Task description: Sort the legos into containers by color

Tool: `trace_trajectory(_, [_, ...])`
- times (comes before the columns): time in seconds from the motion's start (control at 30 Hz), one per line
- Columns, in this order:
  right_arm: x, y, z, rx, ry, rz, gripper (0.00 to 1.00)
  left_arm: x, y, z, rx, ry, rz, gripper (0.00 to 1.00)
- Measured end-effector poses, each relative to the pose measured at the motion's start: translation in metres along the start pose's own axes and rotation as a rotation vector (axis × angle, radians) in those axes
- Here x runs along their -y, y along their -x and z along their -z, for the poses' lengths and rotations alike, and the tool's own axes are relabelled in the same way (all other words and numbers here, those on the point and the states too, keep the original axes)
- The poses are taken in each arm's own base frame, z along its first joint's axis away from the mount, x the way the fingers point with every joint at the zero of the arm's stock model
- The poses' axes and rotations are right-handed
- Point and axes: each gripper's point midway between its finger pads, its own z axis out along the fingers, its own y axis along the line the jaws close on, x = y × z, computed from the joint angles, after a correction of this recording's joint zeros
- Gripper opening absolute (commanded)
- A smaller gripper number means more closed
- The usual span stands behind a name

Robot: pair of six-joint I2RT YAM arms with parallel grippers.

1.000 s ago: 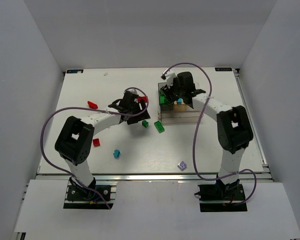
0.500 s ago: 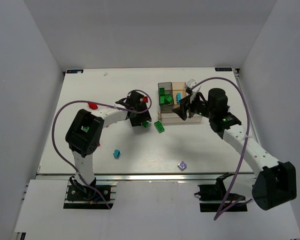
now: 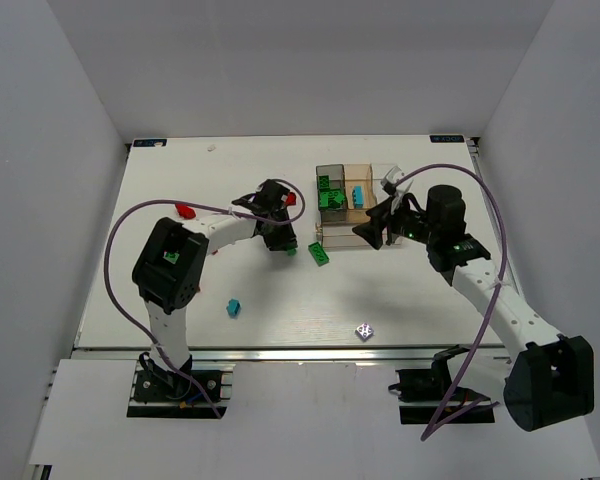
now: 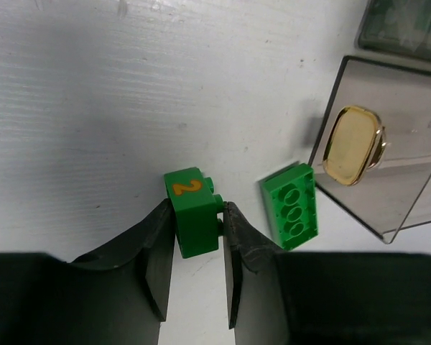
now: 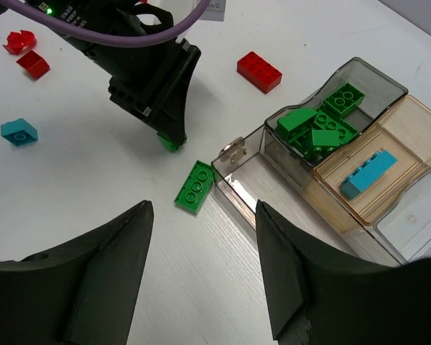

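Note:
I need to lift my left gripper over the containers' smoky section, since it lies outward and to the gripper's right in the top view, and release the small green lego.
My left gripper sits low on the table, shut on a small green lego marked with a yellow 2; its jaws press both sides. A flat green lego lies just right of it, against the containers' corner. In the top view the left gripper is left of the containers. Green legos fill the smoky compartment and a cyan lego lies in the tan one. My right gripper hovers open and empty in front of the tray.
Red legos lie at the left and beside the left wrist. A cyan lego sits toward the near left. A small pale purple piece lies near the front edge. A gold latch marks the tray's corner.
The left jaws have closed onto the green lego marked 2. The right arm swung out from over the tray to its right front and now hovers there, still open.

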Motion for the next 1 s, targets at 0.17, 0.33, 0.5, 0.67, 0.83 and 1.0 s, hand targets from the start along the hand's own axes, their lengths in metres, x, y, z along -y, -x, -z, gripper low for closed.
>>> trace_trajectory(0.17, [0.003,0.004,0.005,0.014,-0.005,-0.013,0.64,0.004,0.008,0.008,0.017,-0.006,-0.078,0.02])
trace_trajectory(0.33, [0.007,0.003,0.011,0.024,-0.015,-0.02,0.57,0.032,0.039,0.028,0.106,-0.079,-0.171,0.01])
trace_trajectory(0.5, [0.012,0.004,0.013,0.031,-0.025,-0.017,0.24,0.094,0.102,0.066,0.294,-0.225,-0.226,0.02])
trace_trajectory(0.67, [0.013,0.0,0.012,0.022,-0.021,-0.025,0.16,0.144,0.153,0.079,0.432,-0.329,-0.242,0.05])
trace_trajectory(0.83, [0.015,-0.002,0.011,0.018,-0.024,-0.03,0.27,0.15,0.162,0.037,0.417,-0.312,-0.245,0.13])
trace_trajectory(1.0, [0.015,-0.003,0.011,0.016,-0.023,-0.026,0.36,0.138,0.152,-0.013,0.354,-0.265,-0.248,0.31])
